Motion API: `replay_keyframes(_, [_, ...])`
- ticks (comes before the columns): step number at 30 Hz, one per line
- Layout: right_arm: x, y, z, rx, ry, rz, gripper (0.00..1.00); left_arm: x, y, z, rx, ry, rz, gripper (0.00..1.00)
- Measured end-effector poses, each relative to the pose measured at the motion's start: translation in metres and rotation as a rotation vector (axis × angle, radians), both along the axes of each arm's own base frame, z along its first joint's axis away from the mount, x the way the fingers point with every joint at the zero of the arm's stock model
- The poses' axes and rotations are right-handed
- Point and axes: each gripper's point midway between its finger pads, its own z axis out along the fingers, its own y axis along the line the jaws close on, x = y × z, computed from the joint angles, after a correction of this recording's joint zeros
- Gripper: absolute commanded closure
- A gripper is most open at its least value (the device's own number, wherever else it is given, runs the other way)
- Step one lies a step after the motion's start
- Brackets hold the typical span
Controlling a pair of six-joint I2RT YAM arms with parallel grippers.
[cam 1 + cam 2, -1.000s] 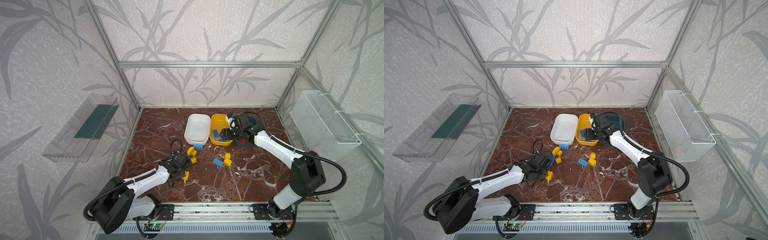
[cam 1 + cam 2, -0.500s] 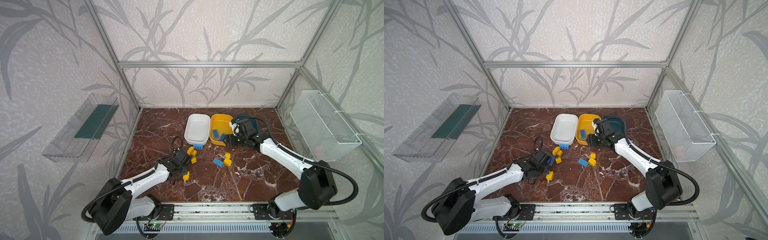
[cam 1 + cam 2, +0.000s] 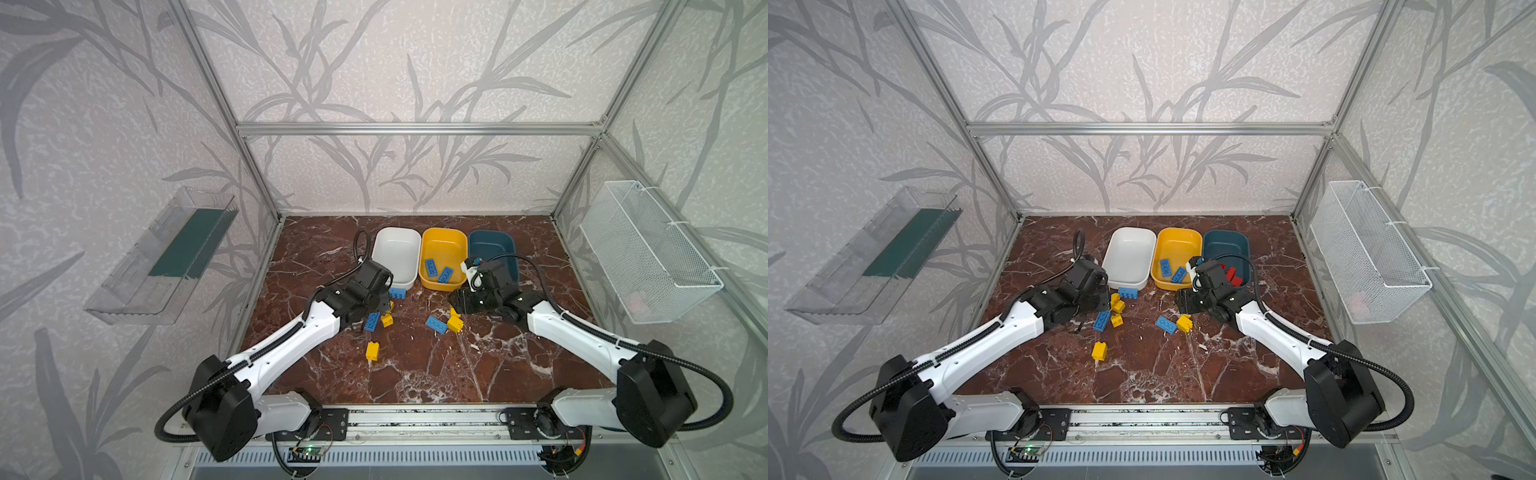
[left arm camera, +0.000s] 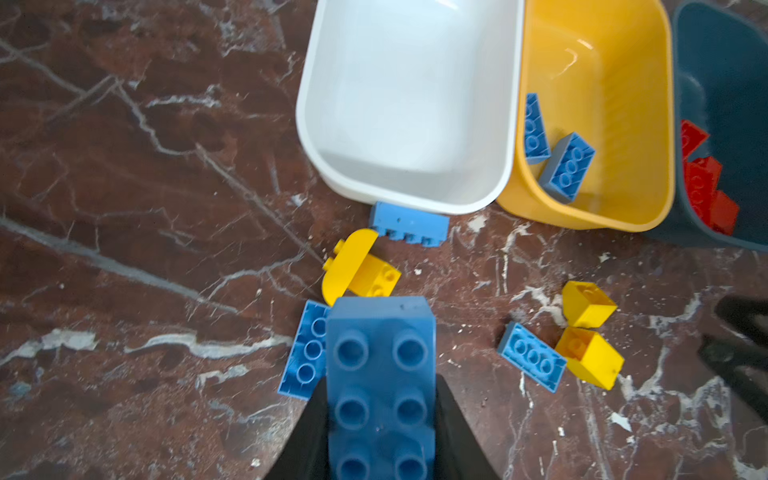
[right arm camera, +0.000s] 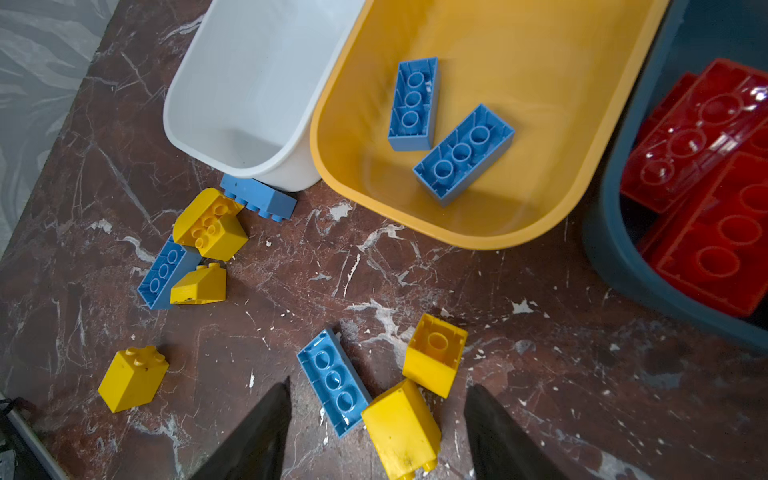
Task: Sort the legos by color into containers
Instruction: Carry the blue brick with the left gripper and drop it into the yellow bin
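Observation:
My left gripper moves outward past the white tub [image 4: 407, 104] to over the yellow tub's bare far part [image 4: 582, 62] next. It releases the blue brick, as that tub holds blue bricks.
My left gripper [image 4: 381, 384] is shut on a blue brick [image 4: 380, 332], held studs-up above the floor in front of the white tub [image 4: 407, 104]. Another blue brick [image 4: 305, 357] and yellow bricks [image 4: 365, 270] lie under it. My right gripper [image 5: 378, 384] hangs open over a blue brick [image 5: 332, 380] and two yellow bricks [image 5: 401, 428], touching none. The yellow tub [image 3: 444, 245] holds two blue bricks [image 5: 463, 153]. Red bricks [image 5: 706, 166] lie in the teal tub [image 3: 492, 245]. In a top view the left gripper [image 3: 379, 305] hides its brick.
One blue brick [image 3: 398, 293] leans against the white tub's front wall. A lone yellow brick [image 3: 372, 351] sits nearer the front. A clear tray [image 3: 166, 257] hangs on the left wall and a wire basket [image 3: 648, 253] on the right.
The left gripper has moved with the blue brick away from the front, toward the tubs. The right gripper has left the yellow tub and come down over the bricks on the floor.

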Motion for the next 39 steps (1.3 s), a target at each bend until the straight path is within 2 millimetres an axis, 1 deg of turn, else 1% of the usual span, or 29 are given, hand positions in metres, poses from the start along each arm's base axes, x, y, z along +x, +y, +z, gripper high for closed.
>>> replay_keyframes(4, [-0.005,0.002,0.007,0.014,-0.042,0.008,0.33,0.024,-0.022,0.012,0.001,-0.003,-0.041,0.8])
replay_keyframes(8, [-0.013,-0.001,0.007,0.023,-0.066,0.01,0.33,0.048,-0.047,0.016,-0.001,0.014,-0.08,0.81])
replay_keyframes(16, [-0.03,-0.009,-0.008,0.006,-0.061,0.016,0.32,0.105,-0.103,0.011,-0.018,0.031,-0.149,0.81])
replay_keyframes(19, [-0.033,-0.011,-0.009,0.001,-0.067,0.016,0.32,0.125,-0.121,0.008,-0.024,0.035,-0.167,0.81])
replay_keyframes(25, [-0.04,-0.014,-0.008,-0.006,-0.087,0.025,0.33,0.158,-0.153,0.002,-0.041,0.037,-0.205,0.81])
replay_keyframes(33, [-0.047,-0.017,0.006,-0.01,-0.146,0.039,0.33,0.184,-0.192,-0.022,-0.096,0.066,-0.279,0.8])
replay_keyframes(36, [-0.05,-0.02,0.01,-0.019,-0.165,0.041,0.33,0.187,-0.203,-0.032,-0.116,0.079,-0.308,0.8])
replay_keyframes(39, [-0.051,-0.022,0.014,-0.021,-0.178,0.039,0.33,0.189,-0.209,-0.037,-0.129,0.089,-0.328,0.78])
